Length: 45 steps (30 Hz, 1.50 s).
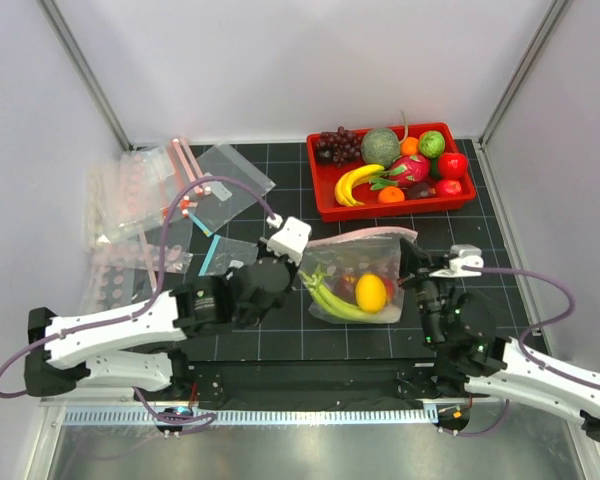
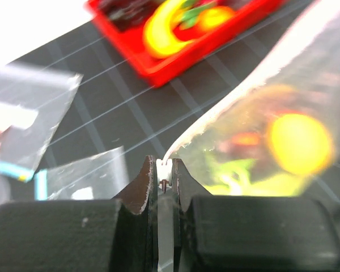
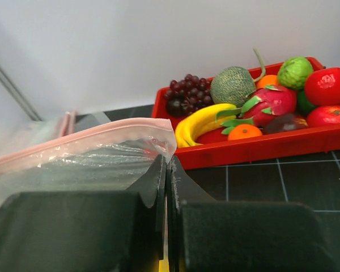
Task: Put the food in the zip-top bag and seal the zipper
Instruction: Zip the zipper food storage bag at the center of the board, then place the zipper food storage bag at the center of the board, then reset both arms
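The lemon and celery are already inside the bag. Next my left gripper should move gently outward and to the left in the top view, then free the zipper strip's end (image 1: 311,243) (image 2: 169,155).
The clear zip-top bag (image 1: 365,262) lies on the dark mat between my two grippers. Inside it are a yellow lemon (image 1: 371,292), a pale-green celery stalk (image 1: 335,298) and something red (image 1: 386,283) behind the lemon. The pinkish zipper strip (image 1: 360,236) runs along the bag's far edge. My left gripper (image 1: 298,264) is shut on the left end of the strip (image 2: 165,168). My right gripper (image 1: 417,272) is shut on the bag's right corner (image 3: 168,164), just below the pink zipper (image 3: 85,139). The left wrist view shows the lemon (image 2: 300,143) blurred through the plastic.
A red tray (image 1: 325,200) at the back right holds a banana, purple grapes, a melon, oranges and red and green fruit. It also shows in the right wrist view (image 3: 272,147). Several spare clear bags (image 1: 160,200) lie at the back left.
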Tool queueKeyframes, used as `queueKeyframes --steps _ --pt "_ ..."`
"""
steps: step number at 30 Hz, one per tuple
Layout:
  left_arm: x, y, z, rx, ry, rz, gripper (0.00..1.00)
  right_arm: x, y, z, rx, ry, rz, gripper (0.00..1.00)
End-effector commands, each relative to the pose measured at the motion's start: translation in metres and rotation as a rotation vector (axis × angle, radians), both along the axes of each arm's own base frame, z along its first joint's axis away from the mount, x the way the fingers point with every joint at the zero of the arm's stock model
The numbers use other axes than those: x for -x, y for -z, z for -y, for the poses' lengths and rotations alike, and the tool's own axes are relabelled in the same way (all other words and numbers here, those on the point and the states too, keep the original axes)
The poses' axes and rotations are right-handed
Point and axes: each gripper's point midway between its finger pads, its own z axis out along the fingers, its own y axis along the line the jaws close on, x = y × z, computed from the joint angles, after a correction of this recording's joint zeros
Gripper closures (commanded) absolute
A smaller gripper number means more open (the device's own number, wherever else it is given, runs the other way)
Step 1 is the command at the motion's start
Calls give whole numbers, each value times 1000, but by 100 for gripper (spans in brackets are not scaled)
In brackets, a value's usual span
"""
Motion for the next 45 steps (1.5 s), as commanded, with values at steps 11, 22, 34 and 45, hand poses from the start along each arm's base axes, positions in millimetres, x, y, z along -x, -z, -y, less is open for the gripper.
queueKeyframes --steps 11,22,34,45 --pt "-73 24 -49 -27 -348 -70 92 -20 -14 19 -7 213 -39 71" --pt "-75 28 -53 -11 -390 -70 11 -19 -15 -3 22 99 -59 13" --pt "-68 13 -98 180 -505 10 7 -30 -16 18 -133 393 -158 0" --pt "-68 7 -117 294 -561 94 0 -34 -14 17 -106 476 -193 1"
